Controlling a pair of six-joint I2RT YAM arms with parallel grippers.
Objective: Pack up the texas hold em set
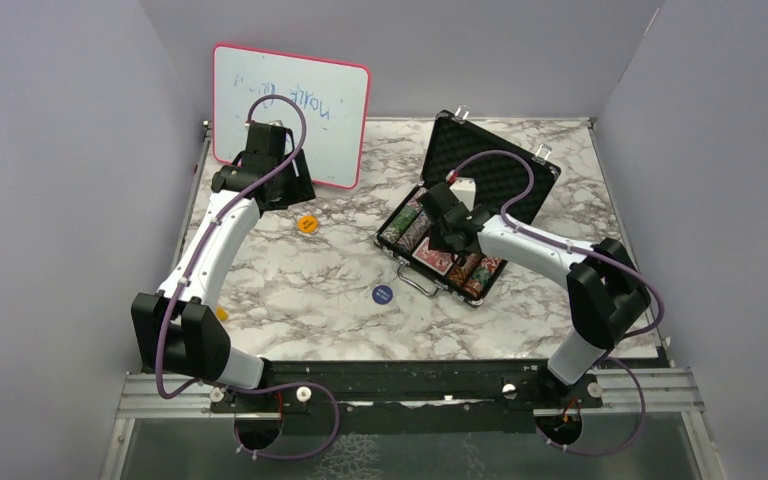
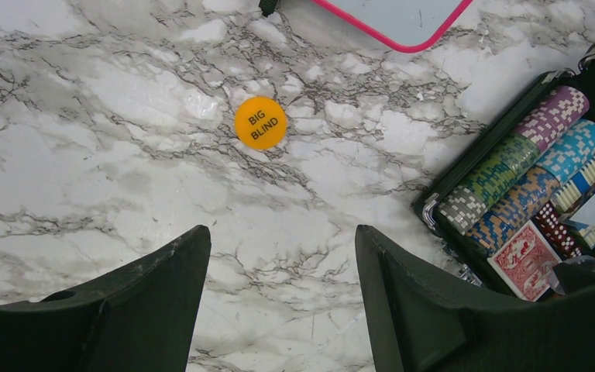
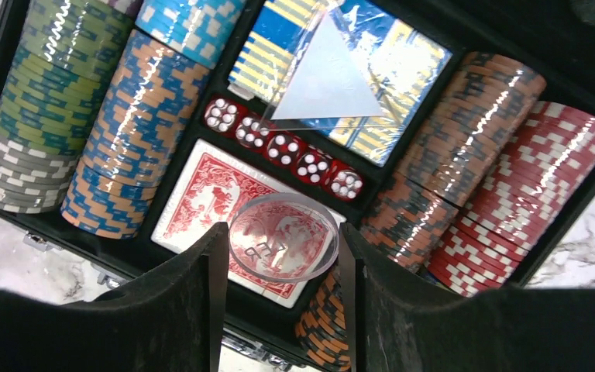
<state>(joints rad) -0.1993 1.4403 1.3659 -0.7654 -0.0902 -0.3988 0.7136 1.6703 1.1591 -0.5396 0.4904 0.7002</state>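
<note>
My right gripper will next lower the clear dealer button [image 3: 283, 232] that it holds onto the end of the red-backed cards beside the brown chip stacks, and then it will open.
The black case [image 1: 497, 172] lies open at the centre right, its lid propped up. Inside it are striped chip stacks [image 3: 135, 116], red dice [image 3: 283, 147] and red-backed cards [image 3: 201, 201]. My right gripper [image 3: 281, 246] is shut on a clear round dealer button [image 3: 283, 232] and holds it just above the cards. My left gripper [image 2: 283, 240] is open and empty above the marble. The orange BIG BLIND button [image 2: 260, 122] lies ahead of it on the table. A blue button [image 1: 382, 294] lies in front of the case.
The pink-framed whiteboard [image 1: 290, 110] leans at the back left, right behind my left gripper [image 1: 285, 195]. A wrapped blue and yellow deck [image 3: 403, 70] fills the case's far slot. A small orange piece [image 1: 222, 313] lies by the left arm. Grey walls enclose the table.
</note>
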